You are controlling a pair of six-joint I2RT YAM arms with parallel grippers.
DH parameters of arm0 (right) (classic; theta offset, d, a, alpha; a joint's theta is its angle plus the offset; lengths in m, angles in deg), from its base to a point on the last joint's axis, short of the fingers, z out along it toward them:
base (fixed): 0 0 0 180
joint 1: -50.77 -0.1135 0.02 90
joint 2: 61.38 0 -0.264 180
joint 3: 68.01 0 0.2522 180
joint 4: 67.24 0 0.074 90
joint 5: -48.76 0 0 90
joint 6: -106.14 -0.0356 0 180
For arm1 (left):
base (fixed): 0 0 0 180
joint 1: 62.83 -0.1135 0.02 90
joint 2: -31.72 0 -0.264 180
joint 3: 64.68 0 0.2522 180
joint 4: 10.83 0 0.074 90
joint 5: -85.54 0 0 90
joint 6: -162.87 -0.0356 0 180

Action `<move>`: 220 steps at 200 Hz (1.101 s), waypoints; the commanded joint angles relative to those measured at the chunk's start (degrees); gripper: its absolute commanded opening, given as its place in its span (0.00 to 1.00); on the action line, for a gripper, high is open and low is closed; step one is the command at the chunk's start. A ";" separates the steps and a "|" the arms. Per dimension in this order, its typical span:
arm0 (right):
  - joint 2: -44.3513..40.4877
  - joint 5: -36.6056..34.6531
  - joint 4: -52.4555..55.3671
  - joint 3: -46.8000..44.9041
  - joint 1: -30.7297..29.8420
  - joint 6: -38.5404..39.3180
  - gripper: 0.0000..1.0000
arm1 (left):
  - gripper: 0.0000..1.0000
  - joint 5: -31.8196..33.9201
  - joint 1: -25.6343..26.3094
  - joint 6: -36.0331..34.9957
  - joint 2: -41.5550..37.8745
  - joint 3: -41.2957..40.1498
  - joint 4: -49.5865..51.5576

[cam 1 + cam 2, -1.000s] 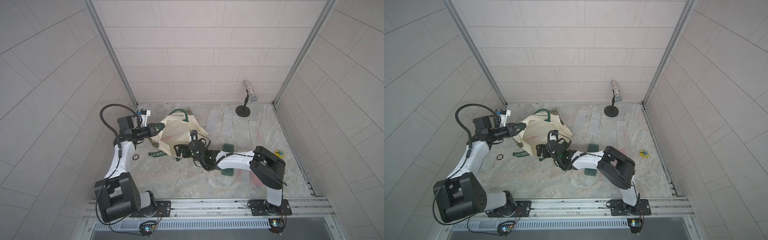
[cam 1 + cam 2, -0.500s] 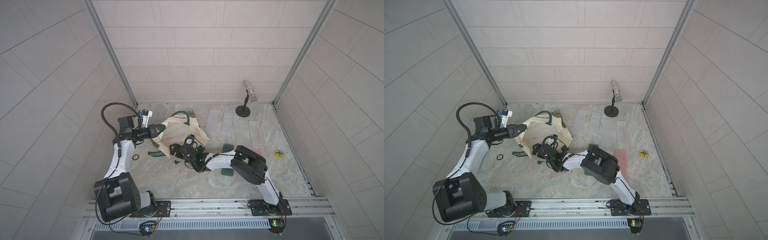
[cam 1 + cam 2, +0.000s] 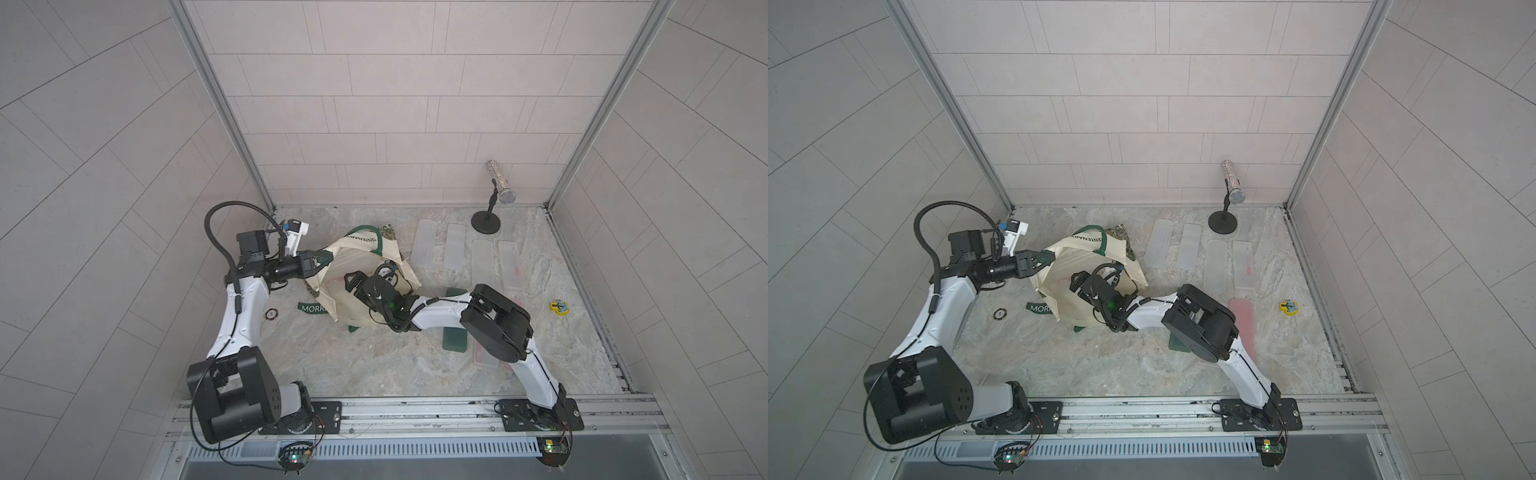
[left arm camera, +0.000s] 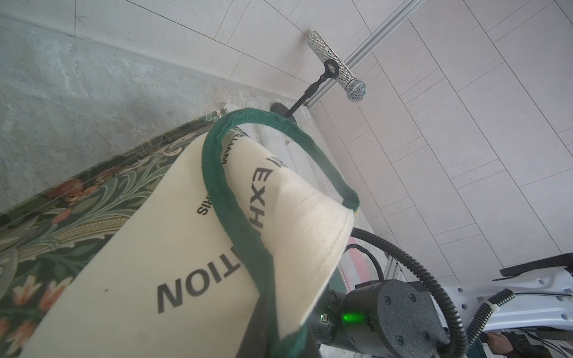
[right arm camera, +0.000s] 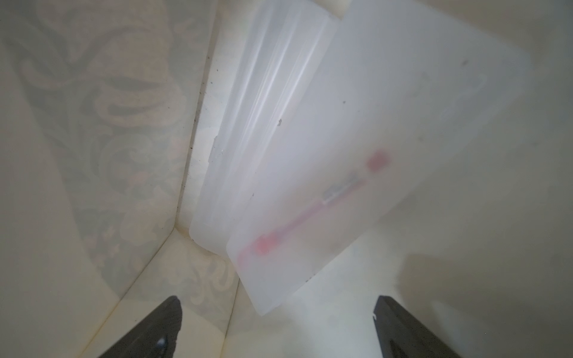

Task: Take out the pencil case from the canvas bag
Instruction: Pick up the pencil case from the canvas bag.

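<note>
Next, my right gripper turns and reaches outward, deeper into the bag, to close on the frosted pencil case's near end (image 5: 267, 259). The pencil case lies at an angle beyond its open fingers.
The cream canvas bag (image 3: 353, 257) with green handles lies on the table's left side, also seen in the other top view as the canvas bag (image 3: 1067, 257). My left gripper (image 3: 323, 263) is shut on its rim and green handle (image 4: 242, 217), holding the mouth up. My right gripper (image 3: 352, 281) reaches inside the bag, open. In the right wrist view its dark fingers (image 5: 155, 328) stand wide apart, just short of a frosted pencil case (image 5: 356, 170) with a red pen inside. A second clear case (image 5: 263, 108) lies behind it against the bag's seam.
Several clear cases (image 3: 455, 247) lie in a row at the back right. A microphone on a stand (image 3: 500, 187) is at the back. A dark green case (image 3: 455, 338), a pink case (image 3: 1241, 320), a yellow toy (image 3: 560, 307) and a round token (image 3: 271, 314) lie around.
My right arm has pushed left, from the bag's mouth deeper into the bag. The left gripper has kept its hold on the rim, barely moving.
</note>
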 commanded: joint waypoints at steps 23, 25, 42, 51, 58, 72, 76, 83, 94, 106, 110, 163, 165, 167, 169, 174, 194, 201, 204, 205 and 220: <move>4.40 -0.07 6.45 6.01 0.37 -9.17 1.00 | 0.00 -4.53 0.71 -5.50 -0.47 3.02 4.10; 4.61 0.00 6.62 6.24 0.37 -9.55 1.00 | 0.00 -4.64 0.80 -5.67 -0.45 3.00 4.24; 6.11 0.71 8.97 8.14 0.70 -13.07 1.00 | 0.00 -5.31 0.91 -6.49 -0.54 3.21 5.03; 6.80 0.76 8.88 8.58 0.81 -14.62 1.00 | 0.00 -5.83 1.07 -6.95 -0.55 3.25 5.43; 7.24 0.72 8.87 8.92 0.98 -15.74 1.00 | 0.00 -6.53 1.09 -7.06 -0.53 3.24 5.59; 8.22 1.30 10.99 10.85 1.38 -17.80 1.00 | 0.00 -9.21 1.06 -7.13 -0.28 3.25 5.68; 8.50 1.42 11.86 11.48 1.55 -18.23 1.00 | 0.00 -9.89 1.20 -7.13 -0.19 3.27 5.71; 8.92 1.56 13.07 12.52 1.72 -18.76 1.00 | 0.00 -10.86 1.24 -7.26 -0.07 3.25 5.79; 9.84 1.71 14.64 14.10 1.93 -19.74 1.00 | 0.00 -11.32 1.42 -7.87 -0.12 3.39 6.08; 10.92 2.24 15.30 15.39 2.34 -21.13 1.00 | 0.00 -11.58 1.55 -9.19 -0.38 3.36 7.04; 11.36 2.46 15.64 15.91 2.50 -21.59 1.00 | 0.00 -11.66 1.60 -9.68 -0.49 3.31 7.36; 17.11 8.34 24.42 21.79 5.33 -23.53 1.00 | 0.00 -12.29 2.25 -11.53 -2.25 3.31 8.62; 17.26 8.38 24.45 21.81 5.41 -23.49 1.00 | 0.00 -12.29 2.28 -11.53 -2.22 3.33 8.62; 17.31 8.40 24.37 21.68 5.57 -23.53 1.00 | 0.00 -12.29 2.34 -11.55 -2.29 3.32 8.62; 17.39 8.40 24.26 21.47 5.63 -23.56 1.00 | 0.00 -12.27 2.37 -11.53 -2.29 3.31 8.62; 17.57 8.32 24.07 21.16 5.84 -23.71 1.00 | 0.00 -12.35 2.51 -11.57 -2.29 3.34 8.66; 17.60 7.34 25.86 21.09 6.67 -22.79 0.99 | 0.00 -10.97 3.22 -11.42 -2.22 3.48 8.67; 17.66 6.98 26.67 21.21 7.06 -21.94 0.97 | 0.00 -10.43 3.62 -11.41 -2.14 3.55 8.79; 17.73 6.85 27.24 21.42 7.20 -21.64 0.96 | 0.00 -10.30 3.74 -11.50 -2.06 3.59 8.82; 17.70 6.83 27.43 21.48 7.26 -21.46 0.96 | 0.00 -10.28 3.76 -11.47 -2.00 3.58 8.85; 17.85 6.64 29.52 22.32 7.82 -19.75 0.91 | 0.00 -10.45 4.13 -11.87 -1.86 3.92 9.54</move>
